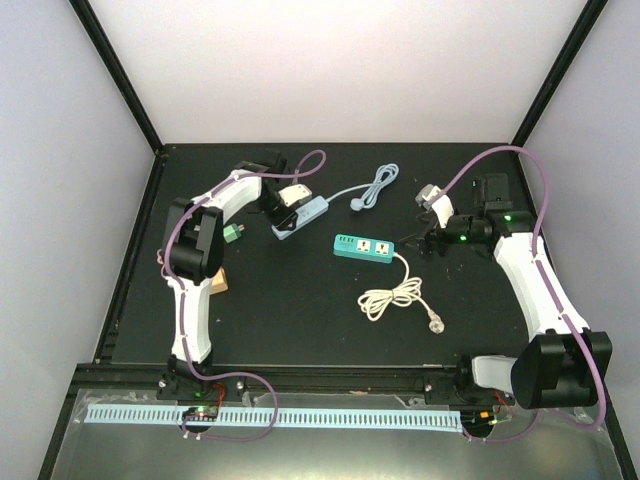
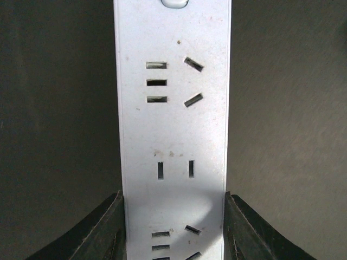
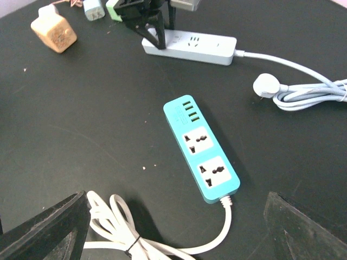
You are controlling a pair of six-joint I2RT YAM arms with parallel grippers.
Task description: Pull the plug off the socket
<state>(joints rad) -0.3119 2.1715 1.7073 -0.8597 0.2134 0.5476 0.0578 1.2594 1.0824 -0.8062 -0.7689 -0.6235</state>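
Note:
Next, the left gripper carries the white power strip to bare tabletop beyond the teal power strip, to the right in the top view, and releases it there.
A white power strip (image 2: 173, 135) lies at the back left (image 1: 303, 214). My left gripper (image 2: 173, 230) is shut on its sides near one end, both fingers (image 2: 103, 233) touching it. The sockets that show in the left wrist view are empty. A teal power strip (image 3: 201, 147) with two empty sockets lies mid-table (image 1: 363, 247). My right gripper (image 3: 176, 227) is open wide and empty, hovering to the right of the teal strip (image 1: 432, 238). I see no plug seated in either strip.
The teal strip's white cord (image 1: 393, 296) is coiled in front of it. A grey cable with a white plug (image 3: 267, 85) lies at the back. A tan adapter (image 3: 53, 32), a green plug (image 1: 233, 233) and a small grey adapter (image 1: 428, 194) lie loose.

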